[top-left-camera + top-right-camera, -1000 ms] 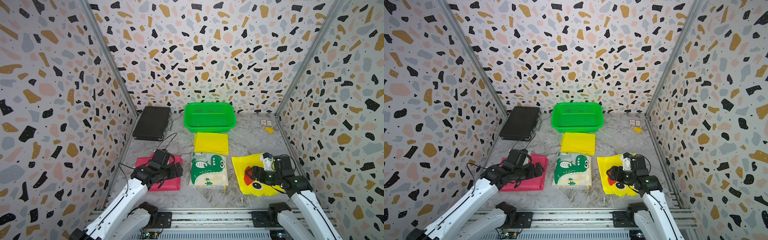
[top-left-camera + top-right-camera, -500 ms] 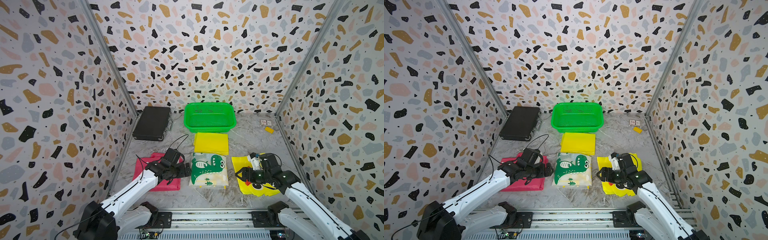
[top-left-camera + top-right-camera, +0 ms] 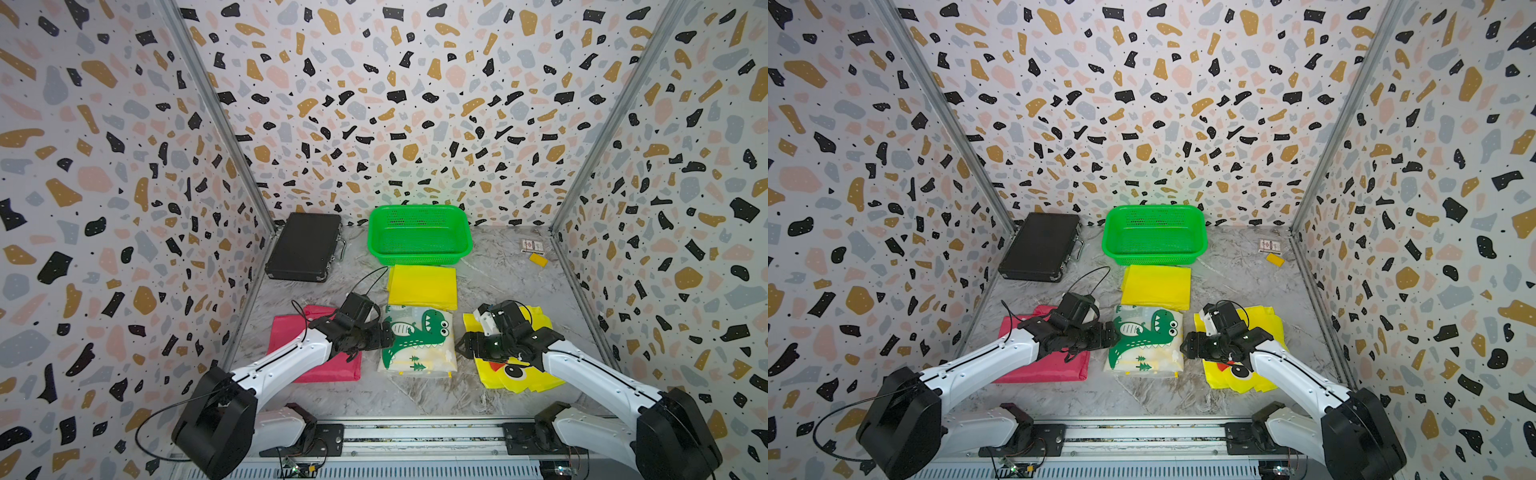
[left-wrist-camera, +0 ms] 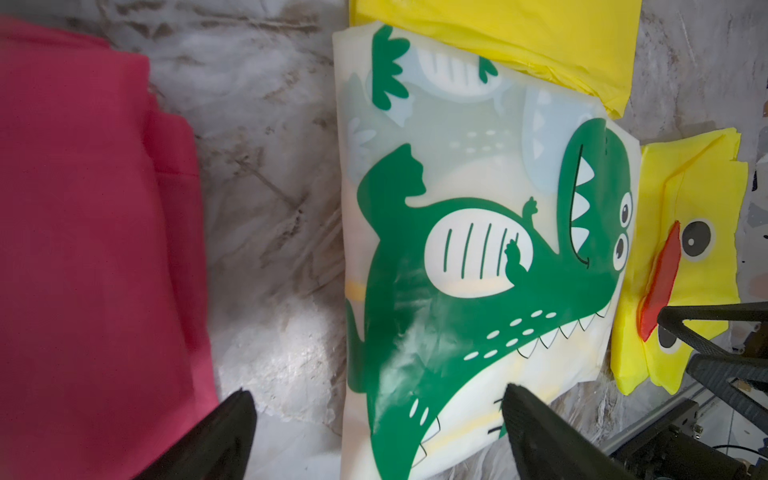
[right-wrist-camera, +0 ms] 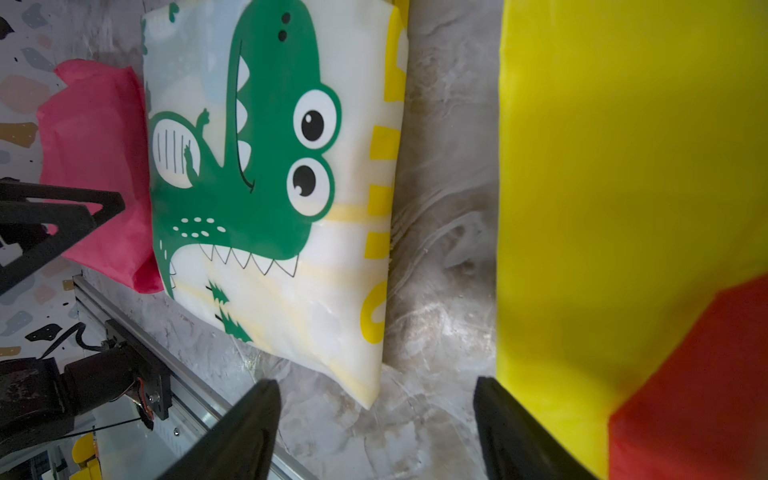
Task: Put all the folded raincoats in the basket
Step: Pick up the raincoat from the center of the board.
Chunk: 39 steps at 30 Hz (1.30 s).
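Observation:
My left gripper lowers onto the dinosaur raincoat's edge [image 3: 385,353] [image 4: 357,440] by the pink raincoat next and closes on it. That edge lies just below the gripper's open fingers.
The green basket [image 3: 419,261] [image 3: 1154,259] stands empty at the back. In front of it lie a plain yellow folded raincoat [image 3: 422,286] and a white one with a green dinosaur [image 3: 417,338] [image 4: 478,249] [image 5: 270,166]. A pink one [image 3: 286,332] lies to its left and a yellow duck one [image 3: 515,374] to its right. My left gripper [image 3: 388,336] [image 4: 376,392] is open, straddling the dinosaur raincoat's left edge. My right gripper [image 3: 461,347] [image 5: 376,382] is open over the bare gap between the dinosaur and duck raincoats.
A flat black case [image 3: 305,247] lies at the back left beside the basket. A small card box [image 3: 533,246] and a yellow block [image 3: 538,259] sit at the back right. Patterned walls close three sides; a metal rail [image 3: 415,432] runs along the front.
Both grippers have moved inward toward the dinosaur raincoat: the left from over the pink one, the right from over the duck one. No raincoat has moved.

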Each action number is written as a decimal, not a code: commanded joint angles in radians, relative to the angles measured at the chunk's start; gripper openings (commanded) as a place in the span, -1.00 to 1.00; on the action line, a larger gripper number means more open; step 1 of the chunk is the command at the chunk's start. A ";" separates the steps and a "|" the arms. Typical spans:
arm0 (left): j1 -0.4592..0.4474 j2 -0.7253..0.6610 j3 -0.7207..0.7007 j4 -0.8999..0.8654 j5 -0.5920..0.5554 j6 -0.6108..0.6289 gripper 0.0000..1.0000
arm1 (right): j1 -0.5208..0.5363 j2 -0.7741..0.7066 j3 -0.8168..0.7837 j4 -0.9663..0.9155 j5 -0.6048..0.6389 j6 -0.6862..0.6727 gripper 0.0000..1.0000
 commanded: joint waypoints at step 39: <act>-0.055 0.241 -0.015 0.206 0.082 0.022 0.17 | 0.161 0.298 0.037 0.302 0.082 0.094 0.11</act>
